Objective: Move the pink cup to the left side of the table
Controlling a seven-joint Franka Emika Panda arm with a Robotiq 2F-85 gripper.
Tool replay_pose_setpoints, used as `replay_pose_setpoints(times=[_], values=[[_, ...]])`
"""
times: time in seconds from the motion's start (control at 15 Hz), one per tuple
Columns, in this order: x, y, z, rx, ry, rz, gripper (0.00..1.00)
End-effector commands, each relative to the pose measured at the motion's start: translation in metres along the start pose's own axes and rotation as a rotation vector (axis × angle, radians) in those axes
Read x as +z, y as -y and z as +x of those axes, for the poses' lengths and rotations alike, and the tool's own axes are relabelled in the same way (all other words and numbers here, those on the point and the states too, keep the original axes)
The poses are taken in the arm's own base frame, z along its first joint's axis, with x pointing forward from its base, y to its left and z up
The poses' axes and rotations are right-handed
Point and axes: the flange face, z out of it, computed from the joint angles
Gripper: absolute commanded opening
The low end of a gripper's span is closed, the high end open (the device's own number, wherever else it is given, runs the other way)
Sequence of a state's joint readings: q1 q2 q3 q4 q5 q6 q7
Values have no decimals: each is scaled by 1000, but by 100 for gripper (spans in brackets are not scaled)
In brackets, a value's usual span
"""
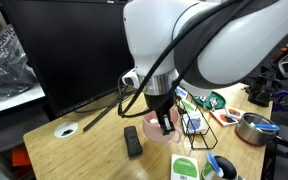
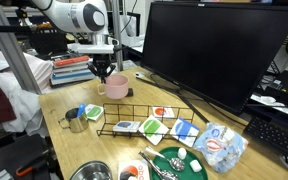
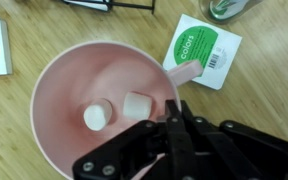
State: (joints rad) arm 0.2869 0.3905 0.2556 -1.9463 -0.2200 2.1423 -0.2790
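Note:
Next, my gripper carries the pink cup away from the wire rack, then lowers it onto the bare table and releases the cup's rim, since that side is clear.
The pink cup [image 3: 69, 85] fills the wrist view, a wide pale-pink mug with its small handle pointing toward a green card. Two white cubes lie inside it. My gripper [image 3: 174, 108] is shut on the cup's rim close to the handle. In both exterior views the gripper [image 1: 164, 122] [image 2: 104, 72] points straight down onto the cup [image 1: 156, 137] [image 2: 117, 88], which is on or just above the wood-grain table [image 1: 74, 155] [image 2: 44, 150]. In one exterior view the arm hides part of the cup.
A black remote [image 1: 132, 140] lies beside the cup, and the white-ringed cable hole [image 1: 67, 129] is further off. A black wire rack [image 2: 144, 115] with cards, a metal cup [image 2: 74, 120], a green bowl [image 2: 174, 163], a green-and-white container [image 1: 187, 167] and a large monitor [image 2: 209, 55] stand around.

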Motion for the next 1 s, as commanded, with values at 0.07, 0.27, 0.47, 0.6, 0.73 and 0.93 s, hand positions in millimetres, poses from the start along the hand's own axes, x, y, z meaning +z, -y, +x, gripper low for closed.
replay_pose_setpoints(times=[0.07,0.27,0.47,0.6,0.73,0.93], values=[[0,9,-2,-26,-12,-2,4],[-2,8,-7,-31,-35,-10,4],[-3,8,-8,-32,-37,-11,1],[-1,30,2,-159,-21,-27,1],[4,55,12,-286,-17,-39,1],[11,93,28,-460,-12,-53,1]])
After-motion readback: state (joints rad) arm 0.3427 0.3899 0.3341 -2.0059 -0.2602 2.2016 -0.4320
